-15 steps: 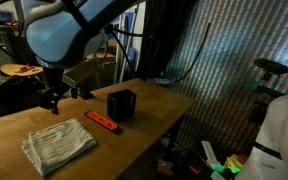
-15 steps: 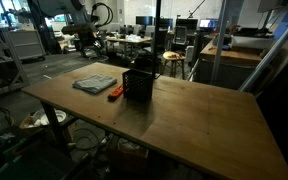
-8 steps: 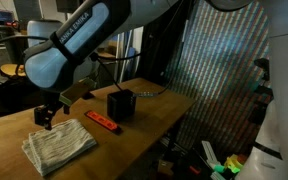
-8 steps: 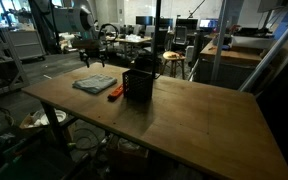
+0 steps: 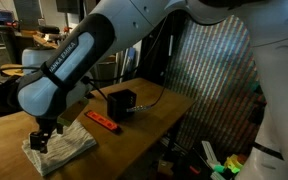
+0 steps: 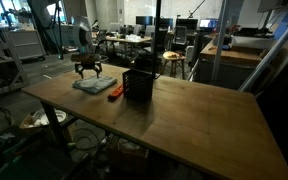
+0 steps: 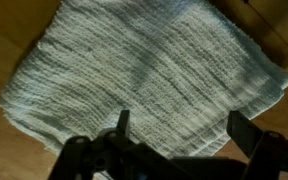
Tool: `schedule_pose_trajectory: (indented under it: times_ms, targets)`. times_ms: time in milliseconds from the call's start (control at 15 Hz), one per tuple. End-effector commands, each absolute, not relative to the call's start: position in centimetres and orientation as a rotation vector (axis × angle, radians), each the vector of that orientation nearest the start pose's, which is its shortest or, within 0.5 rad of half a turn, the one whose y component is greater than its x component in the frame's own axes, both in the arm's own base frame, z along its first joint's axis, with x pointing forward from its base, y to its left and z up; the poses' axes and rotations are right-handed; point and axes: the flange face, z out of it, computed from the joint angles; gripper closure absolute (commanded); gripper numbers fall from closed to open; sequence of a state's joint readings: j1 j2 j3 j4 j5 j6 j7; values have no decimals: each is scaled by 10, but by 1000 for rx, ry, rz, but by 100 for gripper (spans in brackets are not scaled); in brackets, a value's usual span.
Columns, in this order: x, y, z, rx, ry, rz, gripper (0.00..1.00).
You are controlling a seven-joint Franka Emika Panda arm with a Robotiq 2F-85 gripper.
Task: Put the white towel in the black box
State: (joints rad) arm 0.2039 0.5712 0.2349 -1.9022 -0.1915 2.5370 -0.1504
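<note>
My open gripper should go down onto the towel's rumpled edge (image 6: 87, 80) (image 7: 196, 142) next and close, because this folded border is between the spread fingers.
The white towel (image 5: 64, 148) (image 6: 92, 84) lies flat on the wooden table (image 5: 154, 105), a rumpled whitish cloth with faint stripes. In the wrist view the towel (image 7: 144, 70) fills nearly the whole picture. My gripper (image 5: 41, 138) (image 6: 88, 68) (image 7: 184, 128) hangs open just above the towel, its two dark fingers (image 7: 246, 130) spread wide over the cloth with nothing between them. The black box (image 5: 122, 103) (image 6: 138, 83) stands upright on the table a short way from the towel, apart from the gripper.
A flat orange-red bar-shaped tool (image 5: 102, 121) (image 6: 114, 91) lies between towel and box. The table edge (image 6: 104, 135) drops off to the floor. Desks, chairs and equipment crowd the room behind; a dark curtain (image 5: 219, 70) hangs beside the table.
The arm has swung over and come down from above the table to just over the towel. The gripper stayed open. Towel, box and tool have not moved.
</note>
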Motion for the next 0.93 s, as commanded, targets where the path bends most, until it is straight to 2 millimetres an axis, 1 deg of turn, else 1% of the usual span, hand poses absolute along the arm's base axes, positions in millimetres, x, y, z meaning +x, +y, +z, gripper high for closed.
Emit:
schedule_pose_trajectory:
  times_ms: [0, 133, 333, 533, 600, 867]
  targets:
    - [583, 271, 199, -2878, -1177, -151, 0]
    - [585, 268, 190, -2873, -1222, -107, 0]
    - [582, 265, 171, -2843, -1278, -31, 0]
    - [576, 269, 163, -2818, -1295, -12, 0]
    - [574, 270, 162, -2816, -1287, -9, 19]
    - [555, 286, 162, -2800, -1286, -8, 48]
